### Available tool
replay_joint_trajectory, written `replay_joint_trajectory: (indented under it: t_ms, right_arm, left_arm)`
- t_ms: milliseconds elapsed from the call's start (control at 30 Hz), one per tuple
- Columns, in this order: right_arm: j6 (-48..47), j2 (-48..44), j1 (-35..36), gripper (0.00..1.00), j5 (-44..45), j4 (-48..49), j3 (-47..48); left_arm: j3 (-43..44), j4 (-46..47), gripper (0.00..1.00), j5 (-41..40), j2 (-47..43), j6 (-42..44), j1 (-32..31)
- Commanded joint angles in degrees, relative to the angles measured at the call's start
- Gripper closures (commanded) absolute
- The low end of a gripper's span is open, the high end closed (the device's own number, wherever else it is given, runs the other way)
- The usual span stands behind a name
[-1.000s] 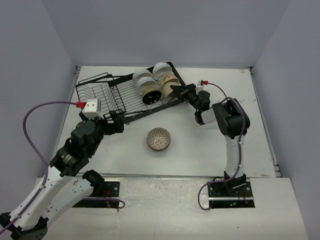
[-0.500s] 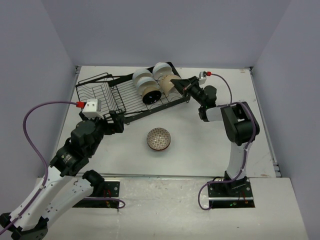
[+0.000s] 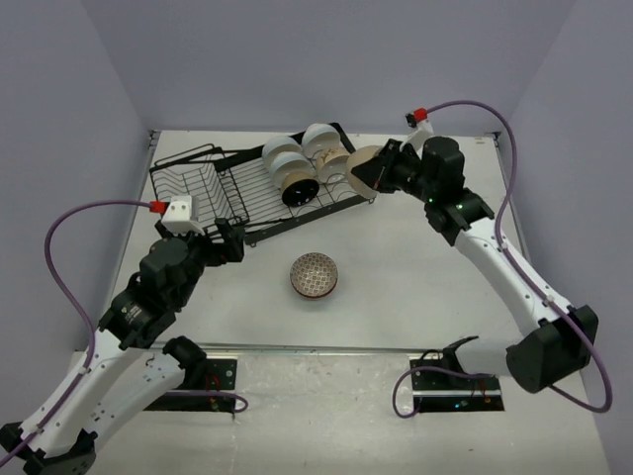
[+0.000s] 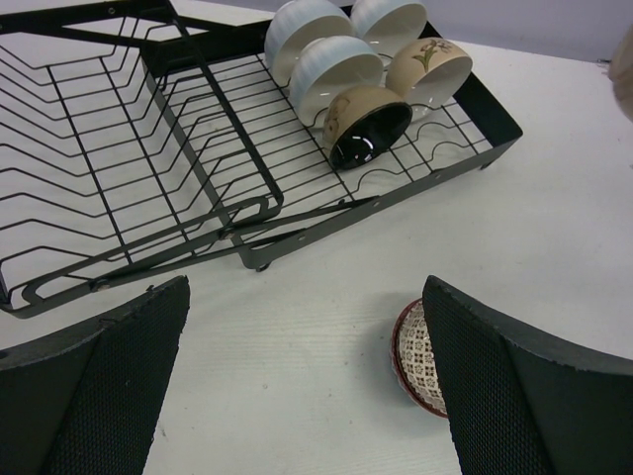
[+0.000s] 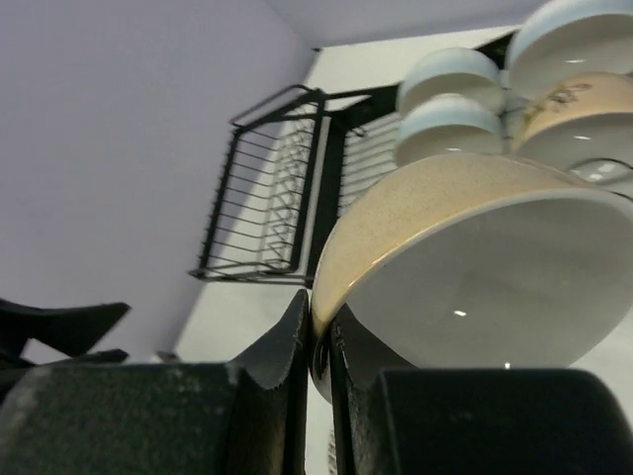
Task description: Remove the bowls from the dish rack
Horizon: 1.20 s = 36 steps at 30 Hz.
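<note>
I will draw my right gripper back and down next to release the tan bowl point(image 3: 364, 166) on the bare tabletop beside the patterned bowl.
The black wire dish rack point(image 3: 208, 188) lies across the back of the table and holds several bowls: white ones point(image 3: 282, 153) and tan ones point(image 3: 297, 186). My right gripper point(image 3: 384, 174) is shut on the rim of a tan bowl point(image 3: 364, 166) with a grey-white inside point(image 5: 495, 277), held in the air just right of the rack. A red-rimmed patterned bowl point(image 3: 315, 275) sits on the table in front of the rack, also in the left wrist view point(image 4: 415, 358). My left gripper point(image 3: 232, 245) is open and empty, near the rack's front edge.
The rack's basket section point(image 4: 89, 178) on the left holds nothing. Purple cables loop from both arms. Grey walls stand at the back and sides of the white table point(image 3: 415, 287).
My right arm has swung up and back, lifting the tan bowl out of the rack to its right end. The left arm has not moved.
</note>
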Motion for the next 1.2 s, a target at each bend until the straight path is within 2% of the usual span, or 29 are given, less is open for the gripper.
replay_joint_trajectory:
  t_ms: [0,33,133,200,400,767,967,1033,1133,1167]
  right_arm:
    - [-18.16,-1.13,1.74,1.00,19.35,-33.26,5.76]
    - [-19.74,-0.51,2.19,1.00,21.06,-39.47,6.56]
    - [-21.16,1.77,5.17,1.00,27.04,-46.53,8.41]
    - [-21.51,3.18,7.62,1.00,30.81,-49.01,9.81]
    - [-23.53,11.08,12.81,1.00,32.32,-54.81,12.18]
    - [-19.67,18.83,22.57,1.00,34.87,-51.49,9.82]
    - [-19.05,23.66,23.02,1.00,35.58,-51.13,10.26]
    - [-19.05,25.24,23.02,0.98,36.54,-51.22,10.43]
    - [-18.87,26.21,23.02,0.89,36.90,-51.22,10.52]
    - [-18.61,26.13,23.02,0.75,37.07,-51.22,10.35]
  left_arm:
    - [-0.23,1.93,0.00,-0.42,-0.14,1.20,0.86]
    - [-0.14,1.84,0.00,-0.42,-0.23,1.29,0.95]
    - [-0.14,1.75,0.00,-0.95,-0.49,1.29,1.03]
    - [-0.14,1.67,0.00,-1.04,-0.67,1.29,1.04]
    - [-0.23,1.67,0.00,-0.86,-0.85,1.20,1.04]
    - [-0.32,1.49,0.00,-0.69,-0.58,1.20,1.04]
    - [-0.32,1.31,0.00,-0.78,-0.76,1.12,1.04]
    - [-0.32,1.23,0.00,-0.78,-0.85,1.03,1.04]
    - [-0.49,1.23,0.00,-0.78,-0.85,0.94,1.04]
    - [-0.41,1.23,0.00,-0.86,-0.76,1.03,1.04]
